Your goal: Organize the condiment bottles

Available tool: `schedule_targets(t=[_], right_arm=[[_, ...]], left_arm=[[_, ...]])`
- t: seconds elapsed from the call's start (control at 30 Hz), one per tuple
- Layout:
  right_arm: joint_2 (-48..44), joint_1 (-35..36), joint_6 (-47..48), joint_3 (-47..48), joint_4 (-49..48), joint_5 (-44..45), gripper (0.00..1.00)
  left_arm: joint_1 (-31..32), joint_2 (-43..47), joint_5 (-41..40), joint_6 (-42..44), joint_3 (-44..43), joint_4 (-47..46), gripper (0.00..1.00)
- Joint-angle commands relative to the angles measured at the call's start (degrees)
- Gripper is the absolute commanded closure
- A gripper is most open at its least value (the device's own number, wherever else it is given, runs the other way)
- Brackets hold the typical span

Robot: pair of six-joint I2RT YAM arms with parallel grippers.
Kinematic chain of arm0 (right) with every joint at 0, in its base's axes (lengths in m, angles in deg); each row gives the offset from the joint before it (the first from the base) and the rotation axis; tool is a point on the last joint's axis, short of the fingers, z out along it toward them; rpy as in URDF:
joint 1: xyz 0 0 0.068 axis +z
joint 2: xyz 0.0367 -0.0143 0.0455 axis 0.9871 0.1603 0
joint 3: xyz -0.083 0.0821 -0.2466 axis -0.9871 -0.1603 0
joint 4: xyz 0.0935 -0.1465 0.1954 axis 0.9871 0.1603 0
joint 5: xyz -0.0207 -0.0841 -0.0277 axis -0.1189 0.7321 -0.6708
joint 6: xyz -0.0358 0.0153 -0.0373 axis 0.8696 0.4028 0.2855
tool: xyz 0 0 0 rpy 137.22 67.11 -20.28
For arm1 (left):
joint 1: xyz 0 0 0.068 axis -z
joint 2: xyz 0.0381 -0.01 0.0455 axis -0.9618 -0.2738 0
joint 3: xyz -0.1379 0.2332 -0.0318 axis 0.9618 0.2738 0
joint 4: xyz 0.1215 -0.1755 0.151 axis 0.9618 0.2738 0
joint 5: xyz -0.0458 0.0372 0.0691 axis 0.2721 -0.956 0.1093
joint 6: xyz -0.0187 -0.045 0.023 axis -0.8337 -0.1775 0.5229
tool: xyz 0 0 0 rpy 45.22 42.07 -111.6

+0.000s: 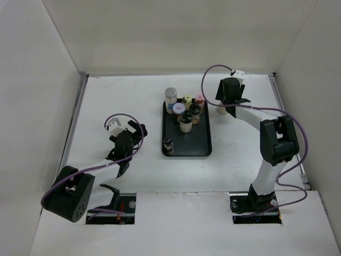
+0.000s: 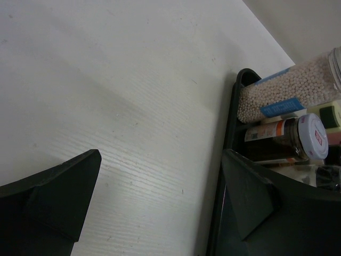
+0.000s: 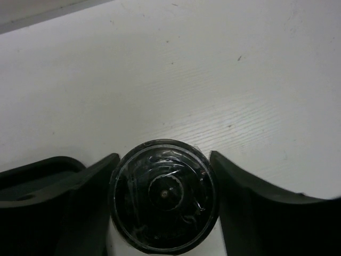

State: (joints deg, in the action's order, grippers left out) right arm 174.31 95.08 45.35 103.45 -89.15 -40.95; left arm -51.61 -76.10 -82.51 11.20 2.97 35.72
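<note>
The tray's near corner across from the small bottle is empty, so my right gripper should next lift the black-capped bottle from the table, carry it back over the tray, lower it there and release it.
Several condiment bottles stand on the black tray [image 1: 202, 144]: a tall grey-capped jar [image 1: 170, 96], a blue-and-white-capped one [image 1: 177, 108], a yellow-capped one [image 1: 186, 100], a pink-capped one [image 1: 199, 98], two black-capped ones [image 1: 185, 120] and a small one [image 1: 168, 144] near the front left corner. One more black-capped bottle [image 3: 162, 194] stands on the table right of the tray [image 1: 221, 110]. My right gripper [image 1: 228, 101] [image 3: 162, 176] is shut on its cap from above. My left gripper [image 1: 128, 141] [image 2: 160, 160] is open and empty, just left of the tray.
The left wrist view shows the tray's left rim [image 2: 232, 106] close to my right finger, with a jar of white pellets [image 2: 287, 90] and a white-capped jar [image 2: 311, 136] behind it. White walls enclose the table on the left, back and right.
</note>
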Motion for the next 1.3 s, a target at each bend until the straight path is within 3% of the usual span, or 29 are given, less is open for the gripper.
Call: schedule_targets(t=[0.0,0.1,0.27,0.57,0.77,1.27], right_arm=[[-0.9,0.5,0.7,1.0,-2.6,3.3,0.33],[-5.8,2.5,1.1,-3.2,-6.0,7.9,0.50],[-18.3,7.4,-1.3,-13.4,-8.8,9.7,0.51],[-36.8,20.9,-2.0,-24.8,-3.1,11.2,0.50],[-35.5,30.2,-3.6,-26.1,-2.8,11.1,0.50],[-31.2,33.5,-7.5,-31.1,-4.2,9.0,0.49]], left_arm=[[-0.3,0.5,0.6,-0.4,-1.3,-2.8,0.00],[-0.4,0.0,0.2,-0.4,-1.3,-2.8,0.00],[0.0,-0.7,0.6,-0.3,-1.9,-2.6,0.00],[-0.1,-1.4,0.6,0.0,-2.5,-2.0,0.00],[-0.4,-1.0,1.0,0.0,-2.6,-1.5,0.00],[-0.6,-1.1,1.7,-0.1,-2.6,-1.5,0.00]])
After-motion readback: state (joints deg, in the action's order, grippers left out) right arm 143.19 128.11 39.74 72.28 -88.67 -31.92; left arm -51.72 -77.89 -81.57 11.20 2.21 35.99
